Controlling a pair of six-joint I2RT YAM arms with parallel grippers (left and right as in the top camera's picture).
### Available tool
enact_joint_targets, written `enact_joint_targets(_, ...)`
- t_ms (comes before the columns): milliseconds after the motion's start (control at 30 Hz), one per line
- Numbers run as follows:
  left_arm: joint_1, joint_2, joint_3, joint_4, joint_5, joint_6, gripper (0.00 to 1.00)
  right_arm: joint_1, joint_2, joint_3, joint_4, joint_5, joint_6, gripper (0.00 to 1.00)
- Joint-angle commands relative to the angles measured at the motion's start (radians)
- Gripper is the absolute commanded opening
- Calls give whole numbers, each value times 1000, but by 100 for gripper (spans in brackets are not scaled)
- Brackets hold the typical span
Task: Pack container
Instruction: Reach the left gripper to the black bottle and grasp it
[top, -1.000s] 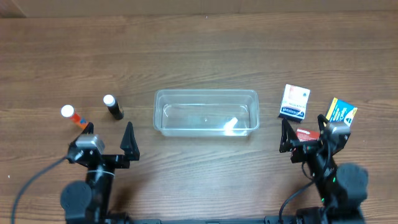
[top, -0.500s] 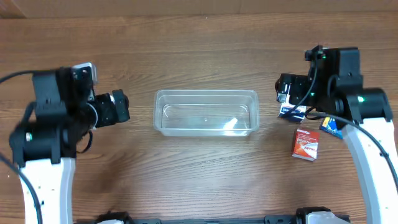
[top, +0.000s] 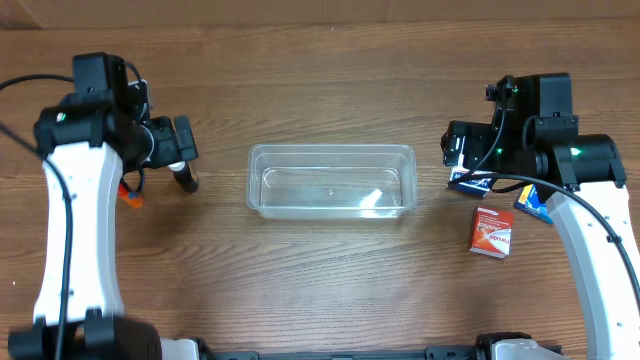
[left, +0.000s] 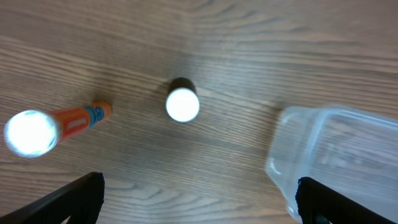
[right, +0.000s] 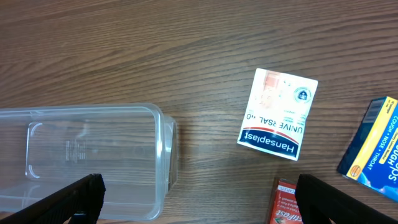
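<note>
The left gripper goes down next until its open fingers straddle the white cap of the standing black bottle (top: 177, 166) (left: 183, 105), since the cap faces up below it.
The clear plastic container (top: 330, 152) lies empty mid-table; its wall shows in the left wrist view (left: 339, 155) and the right wrist view (right: 168, 155). My left gripper (top: 183, 150) is open and empty, hovering over a black bottle with a white cap (left: 182, 104), next to an orange tube with a white cap (left: 68, 124). My right gripper (top: 458, 150) is open and empty, above the table between the container and a white box (right: 278, 114). A red box (top: 491, 231) and a blue-and-yellow box (right: 373, 149) lie near it.
The black bottle (top: 186, 180) and orange tube (top: 131, 195) stand left of the container, partly hidden by the left arm. The white box (top: 470, 181) is mostly hidden under the right arm. Bare wood table lies around.
Both arms rose from their low pose at the front edge and swung out over the table. The left gripper now hangs over the bottles, the right over the boxes. No object moved.
</note>
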Motion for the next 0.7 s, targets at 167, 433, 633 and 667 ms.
enact_joint_targets(167, 15, 264, 24, 67, -19, 12, 100, 5, -10, 29, 4, 9, -5, 100)
enact_joint_targets(433, 15, 327, 23, 76, -62, 11, 68, 5, -10, 29, 4, 8, -5, 100)
enact_joint_targets(633, 14, 327, 19, 76, -62, 11, 53, 5, -10, 29, 0, 8, -5, 100)
enact_joint_targets(667, 14, 327, 19, 77, -62, 11, 50, 5, -10, 29, -2, 8, -5, 100)
